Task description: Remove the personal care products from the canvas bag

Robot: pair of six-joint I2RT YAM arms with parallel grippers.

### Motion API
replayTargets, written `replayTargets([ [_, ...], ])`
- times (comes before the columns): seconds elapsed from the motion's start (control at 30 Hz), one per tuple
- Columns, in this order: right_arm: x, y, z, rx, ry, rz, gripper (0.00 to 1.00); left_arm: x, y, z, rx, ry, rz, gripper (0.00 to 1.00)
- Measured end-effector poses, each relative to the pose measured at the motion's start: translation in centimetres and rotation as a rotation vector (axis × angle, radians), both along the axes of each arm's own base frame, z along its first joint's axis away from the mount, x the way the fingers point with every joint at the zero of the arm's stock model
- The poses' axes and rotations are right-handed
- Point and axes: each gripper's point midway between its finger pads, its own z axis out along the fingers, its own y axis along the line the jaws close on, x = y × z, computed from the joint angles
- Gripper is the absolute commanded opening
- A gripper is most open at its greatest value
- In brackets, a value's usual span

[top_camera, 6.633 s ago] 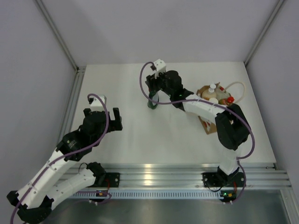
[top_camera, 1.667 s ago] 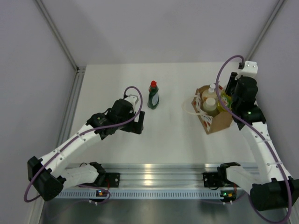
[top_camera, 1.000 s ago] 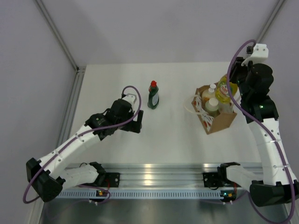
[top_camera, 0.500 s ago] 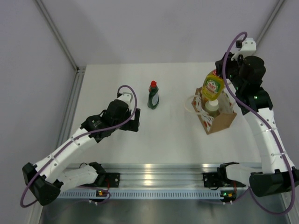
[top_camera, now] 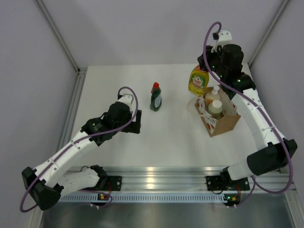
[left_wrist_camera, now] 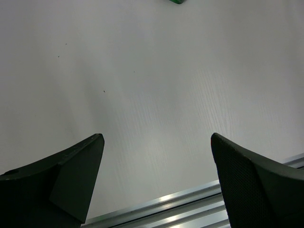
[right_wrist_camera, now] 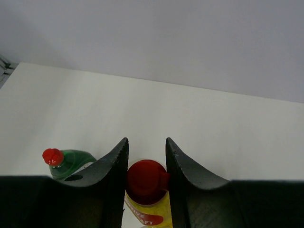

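Observation:
The robot's right gripper should next move toward the dark green bottle and go down to release the red cap above the tabletop beside the bottle, since that spot is bare.
My right gripper [top_camera: 205, 70] [right_wrist_camera: 147, 152] is shut on the red cap of the yellow-green bottle [top_camera: 198, 80] [right_wrist_camera: 147, 199]. The bottle hangs in the air left of the canvas bag [top_camera: 222, 120]. Inside the tan bag stand a cream cylinder [top_camera: 214, 107] and a bottle with a white pump [top_camera: 216, 90]. White rope handles [top_camera: 201, 105] droop over the bag's left side. The dark green bottle with a red cap [top_camera: 156, 97] [right_wrist_camera: 66, 161] stands upright on the table, mid-back. My left gripper [top_camera: 135, 122] [left_wrist_camera: 156, 142] is open over bare table, left of and in front of the green bottle.
The white table [top_camera: 166, 137] has an aluminium rail [top_camera: 161, 175] along its near edge, seen in the left wrist view as a rail [left_wrist_camera: 190, 209] too. Grey walls close the back and sides. An upright frame post [top_camera: 59, 38] stands at the back left.
My right gripper lifted the yellow-green bottle out of the bag and carried it left and toward the back. The left arm has barely moved.

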Motion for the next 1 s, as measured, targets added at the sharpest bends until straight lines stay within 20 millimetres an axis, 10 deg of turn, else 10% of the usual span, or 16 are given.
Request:
replayTargets([
  [0.43, 6.0, 7.3, -1.8, -0.066, -0.082, 0.058, 0.00, 0.2, 0.3, 0.0, 0.009, -0.008, 0.012, 0.98],
  [1.0, 7.4, 9.6, -13.7, -0.087, -0.020, 0.036, 0.00, 0.2, 0.3, 0.1, 0.013, -0.011, 0.016, 0.98],
])
